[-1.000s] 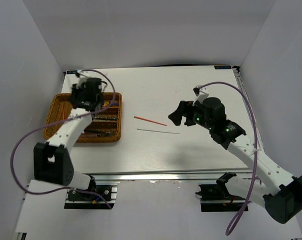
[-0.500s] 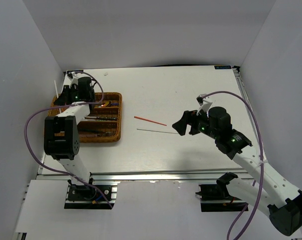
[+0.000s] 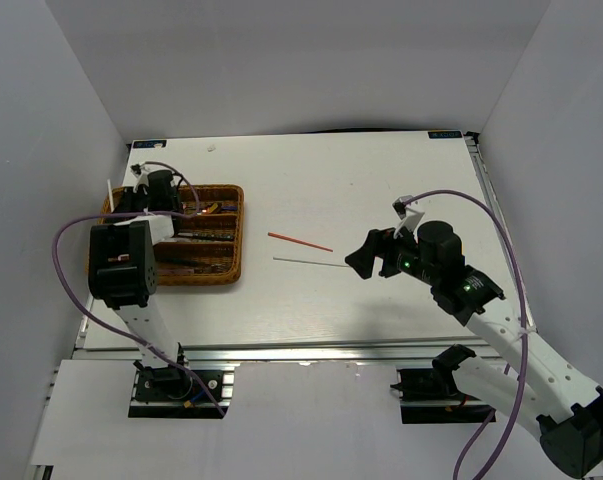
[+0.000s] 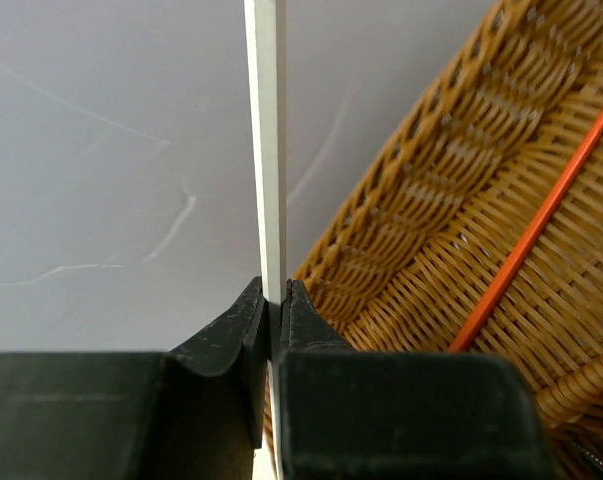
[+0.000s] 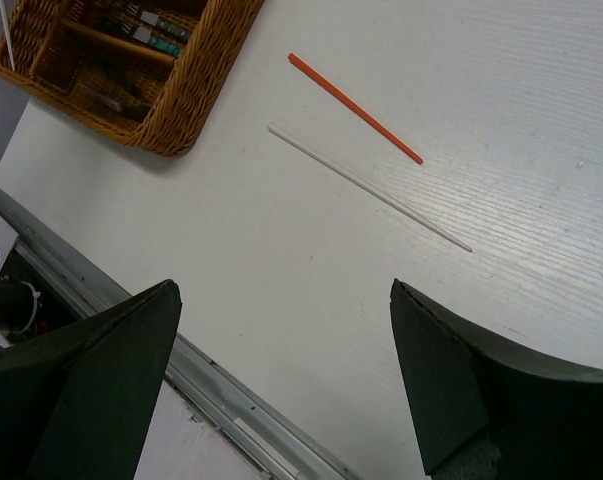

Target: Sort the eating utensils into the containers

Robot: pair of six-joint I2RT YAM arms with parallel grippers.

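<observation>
My right gripper will move down toward the tray (image 3: 219,262) onto the silver chopstick's tray end (image 3: 285,260), because that is below it and to its left in the top view.
The brown wicker tray (image 3: 219,262) sits at the table's left and holds several utensils. My left gripper (image 4: 276,300) is shut on a thin silver chopstick (image 4: 266,150) over the tray's far left end; the chopstick (image 3: 111,196) stands up beyond the rim. A red chopstick (image 4: 536,220) lies inside the tray (image 4: 461,200). My right gripper (image 3: 361,256) is open and empty above the table centre. Below it a red chopstick (image 5: 354,95) and a silver chopstick (image 5: 369,187) lie on the table; both show in the top view, red (image 3: 300,241) and silver (image 3: 316,263).
The tray (image 5: 181,95) shows at the upper left of the right wrist view. The table's metal front rail (image 5: 201,380) runs below the right gripper. White walls enclose the table on three sides.
My left gripper has swung from the tray's middle to its far left end with the silver chopstick. My right gripper has dropped lower and nearer the silver chopstick on the table.
</observation>
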